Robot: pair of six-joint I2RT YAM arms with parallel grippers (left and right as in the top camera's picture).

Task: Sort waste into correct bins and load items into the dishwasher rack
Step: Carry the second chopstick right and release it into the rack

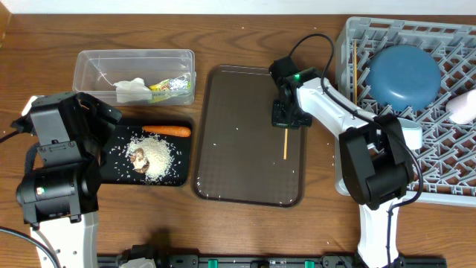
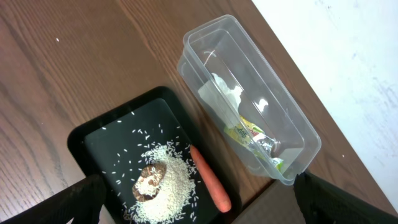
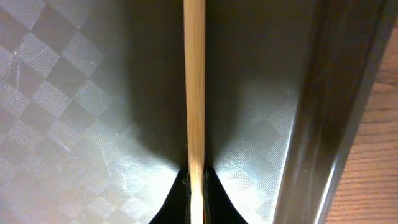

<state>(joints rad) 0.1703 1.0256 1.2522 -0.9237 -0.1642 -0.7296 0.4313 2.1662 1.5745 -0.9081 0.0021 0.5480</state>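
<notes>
I will next raise my right gripper, then swing it outward over the gap between the chopstick already standing in the rack and the dark blue bowl.
My right gripper (image 1: 286, 119) is shut on a wooden chopstick (image 1: 285, 143) over the brown serving tray (image 1: 238, 175); the right wrist view shows the stick (image 3: 194, 81) pinched between the fingertips (image 3: 194, 180). Another chopstick (image 1: 355, 67) stands in the grey dishwasher rack (image 1: 446, 179) beside the dark blue bowl (image 1: 404, 76) and a pale cup (image 1: 465, 109). The black tray (image 1: 119, 175) holds the carrot (image 1: 166, 131), rice (image 1: 158, 158) and brown lump (image 1: 138, 157). The clear tub (image 1: 93, 63) holds the wrapper (image 1: 171, 85). My left gripper (image 2: 199, 214) is open above the black tray (image 2: 99, 146).
A crumpled white tissue (image 1: 132, 91) lies in the clear tub next to the wrapper. A few rice grains are scattered on the serving tray. The left arm's body (image 1: 56, 171) covers the table's left front. Wooden tabletop surrounds everything.
</notes>
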